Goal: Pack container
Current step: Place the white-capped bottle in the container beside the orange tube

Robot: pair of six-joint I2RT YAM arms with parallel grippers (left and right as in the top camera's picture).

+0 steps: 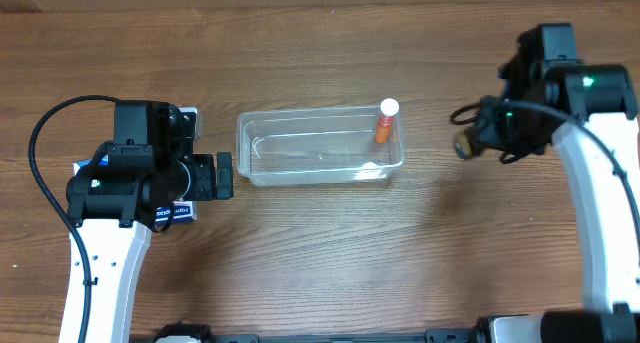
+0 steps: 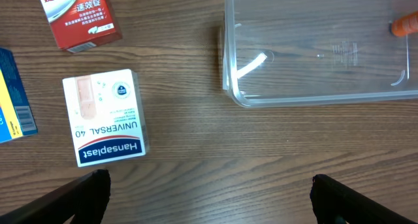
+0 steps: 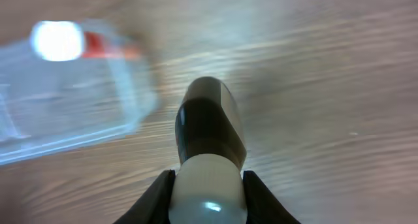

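The container's free corner is by the orange bottle, so I will move my right gripper left in the overhead view, go down to that corner and release.
The clear container [image 1: 320, 168] lies at the table's middle, with a small orange bottle with a white cap [image 1: 385, 123] inside at its right end. My left gripper [image 1: 225, 176] is open and empty just left of the container; in the left wrist view its jaws [image 2: 209, 201] spread wide above bare wood, near the container's corner [image 2: 235, 93]. My right gripper [image 1: 480, 138] hovers right of the container, shut on a dark bottle with a white cap [image 3: 209, 139]. The container [image 3: 98, 132] and orange bottle [image 3: 98, 46] show blurred in the right wrist view.
Small boxes lie left of the container: a white Hansaplast plaster box [image 2: 104, 119], a red and white box [image 2: 78, 18] and a blue and yellow box [image 2: 13, 100]. In the overhead view they are mostly hidden under my left arm [image 1: 130, 173].
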